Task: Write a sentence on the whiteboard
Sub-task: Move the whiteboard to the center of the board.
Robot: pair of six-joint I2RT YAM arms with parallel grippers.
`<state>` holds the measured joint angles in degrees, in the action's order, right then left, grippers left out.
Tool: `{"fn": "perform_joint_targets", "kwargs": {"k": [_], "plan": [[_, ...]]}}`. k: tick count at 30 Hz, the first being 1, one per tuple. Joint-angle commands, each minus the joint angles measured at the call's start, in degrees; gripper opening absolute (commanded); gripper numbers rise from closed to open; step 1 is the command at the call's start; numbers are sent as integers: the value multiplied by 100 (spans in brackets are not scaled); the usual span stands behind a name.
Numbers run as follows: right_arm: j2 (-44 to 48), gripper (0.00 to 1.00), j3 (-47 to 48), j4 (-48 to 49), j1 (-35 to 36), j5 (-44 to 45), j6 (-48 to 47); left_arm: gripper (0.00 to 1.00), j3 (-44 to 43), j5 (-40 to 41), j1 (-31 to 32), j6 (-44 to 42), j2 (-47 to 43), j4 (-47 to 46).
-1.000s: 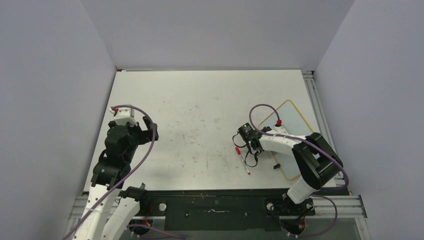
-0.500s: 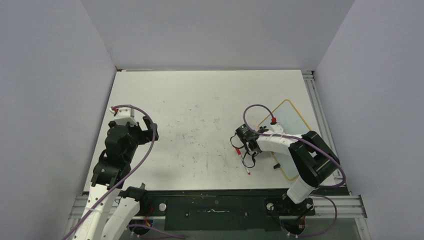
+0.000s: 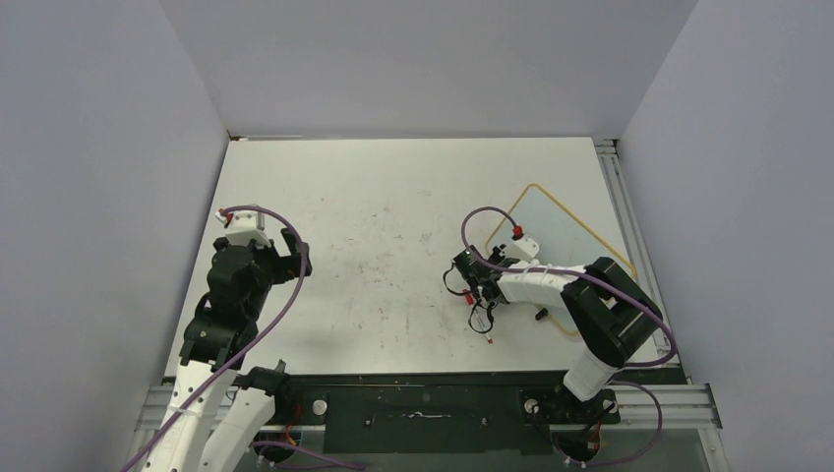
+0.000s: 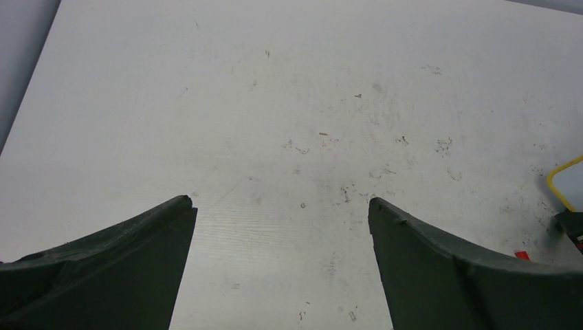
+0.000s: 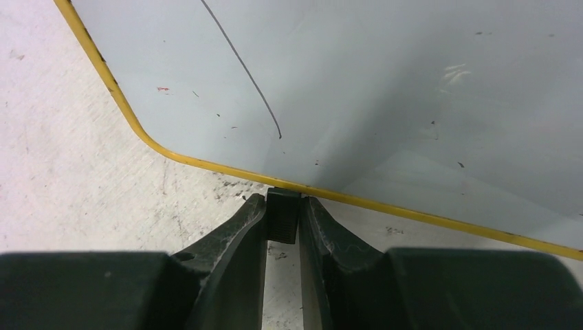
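Observation:
The whiteboard sits tilted, so my right gripper will turn and drag the whiteboard's black foot (image 3: 539, 315) left in the top view across the bare tabletop to release it.
The whiteboard (image 3: 570, 241) lies at the right of the table and looks tilted, with its yellow frame (image 5: 206, 163) running across the right wrist view. My right gripper (image 5: 282, 201) is shut on one of the board's small black feet (image 5: 282, 216) at the frame's edge; in the top view this gripper (image 3: 497, 275) sits at the board's left side. A second black foot (image 3: 539, 315) shows below it. A thin dark curved stroke (image 5: 247, 75) crosses the board face. The sentence is out of view. My left gripper (image 4: 282, 203) hangs open over bare table, far left (image 3: 298, 256).
A red-capped marker (image 3: 482, 317) lies on the table just below the right wrist. The tabletop (image 3: 393, 246) carries faint grey scuffs. Grey walls close in both sides and the back. A metal rail (image 3: 620, 187) runs along the table's right edge.
The right gripper closed on the board's foot and drew left. The whiteboard shifted with it and turned counter-clockwise. The left arm stayed still.

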<state>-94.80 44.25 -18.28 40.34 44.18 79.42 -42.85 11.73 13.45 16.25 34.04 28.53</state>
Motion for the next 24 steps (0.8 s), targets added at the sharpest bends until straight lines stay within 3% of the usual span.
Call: {"fn": "perform_joint_targets", "kwargs": {"k": [1, 13, 24], "plan": [[-9, 5, -9, 905, 182, -359, -617, 96, -39, 63, 32, -61, 30, -108], [-122, 5, -124, 2426, 562, -791, -2106, 96, -37, 128, 33, -72, 99, -99], [-451, 5, 63, 3170, 913, -1290, -3219, 96, -31, 163, 29, -78, 163, -86]]}}
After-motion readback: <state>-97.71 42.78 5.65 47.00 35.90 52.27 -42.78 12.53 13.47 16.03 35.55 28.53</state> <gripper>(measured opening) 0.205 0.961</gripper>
